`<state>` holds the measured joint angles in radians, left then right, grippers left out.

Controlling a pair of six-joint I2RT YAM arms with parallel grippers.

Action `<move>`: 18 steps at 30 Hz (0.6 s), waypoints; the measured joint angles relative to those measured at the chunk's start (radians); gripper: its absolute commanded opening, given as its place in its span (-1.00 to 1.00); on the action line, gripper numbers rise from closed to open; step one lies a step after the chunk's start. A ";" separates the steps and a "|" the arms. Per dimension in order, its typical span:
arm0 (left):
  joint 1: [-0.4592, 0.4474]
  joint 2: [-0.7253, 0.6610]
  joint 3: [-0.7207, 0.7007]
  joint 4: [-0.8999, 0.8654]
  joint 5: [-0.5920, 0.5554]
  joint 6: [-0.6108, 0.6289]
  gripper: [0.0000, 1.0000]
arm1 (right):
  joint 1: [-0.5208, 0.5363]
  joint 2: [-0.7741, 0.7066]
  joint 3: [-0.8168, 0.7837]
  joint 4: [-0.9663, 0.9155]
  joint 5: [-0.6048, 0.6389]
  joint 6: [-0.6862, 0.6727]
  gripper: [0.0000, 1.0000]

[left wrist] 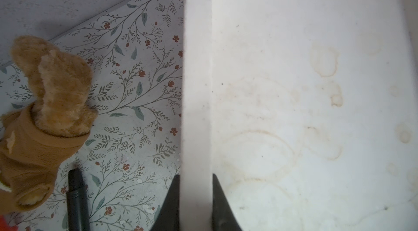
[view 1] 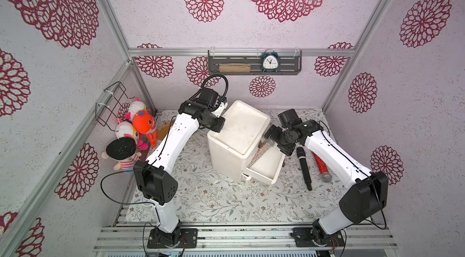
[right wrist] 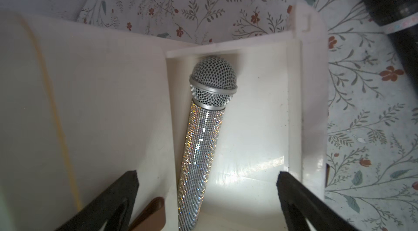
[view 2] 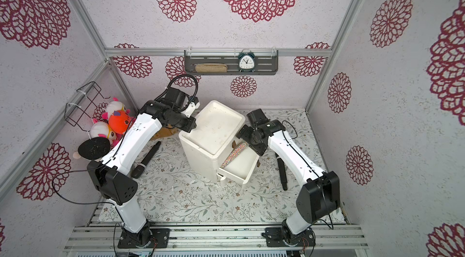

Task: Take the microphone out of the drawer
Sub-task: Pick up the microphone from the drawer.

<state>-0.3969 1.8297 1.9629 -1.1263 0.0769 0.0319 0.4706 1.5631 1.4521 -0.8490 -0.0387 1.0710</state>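
Observation:
Next, my right gripper moves down into the drawer and closes on the handle's end by the mesh head (view 1: 265, 147) (right wrist: 206, 118), since that lies below its open fingers.
A silver glitter microphone (view 1: 259, 153) (view 2: 234, 155) (right wrist: 203, 141) lies in the pulled-out lower drawer (view 1: 274, 172) (view 2: 247, 171) (right wrist: 294, 105) of a white cabinet (view 1: 239, 127) (view 2: 214, 125). It rests along the drawer's cabinet side, with its mesh head at the drawer's rear end. My right gripper (view 1: 278, 142) (view 2: 251, 142) (right wrist: 207, 174) hovers open over the drawer, its fingers straddling the microphone's handle without touching it. My left gripper (view 1: 223, 113) (left wrist: 196, 176) is shut on the raised rim (left wrist: 196, 82) of the cabinet's top, at its far left edge.
On the mat right of the drawer lie a black microphone (view 1: 304, 167) (right wrist: 393, 3) and a red glitter microphone (view 1: 320, 166). Another black microphone (view 2: 148, 158) (left wrist: 75, 200) lies left of the cabinet, near a brown plush (left wrist: 45, 105). Plush toys (view 1: 136, 127) fill the left corner.

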 measured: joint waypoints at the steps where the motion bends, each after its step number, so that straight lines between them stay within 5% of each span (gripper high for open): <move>1: 0.000 -0.001 -0.002 0.002 0.000 0.000 -1.00 | 0.003 0.000 -0.016 0.003 -0.001 0.014 0.98; 11: 0.000 -0.003 -0.006 0.006 0.000 0.000 -1.00 | 0.011 0.014 -0.050 0.055 -0.035 0.087 0.91; 18: 0.000 -0.006 -0.012 0.011 -0.001 0.000 -1.00 | 0.011 0.049 -0.080 0.113 -0.056 0.144 0.42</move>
<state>-0.3969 1.8233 1.9511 -1.1152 0.0761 0.0315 0.4820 1.6123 1.3720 -0.7357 -0.0952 1.2152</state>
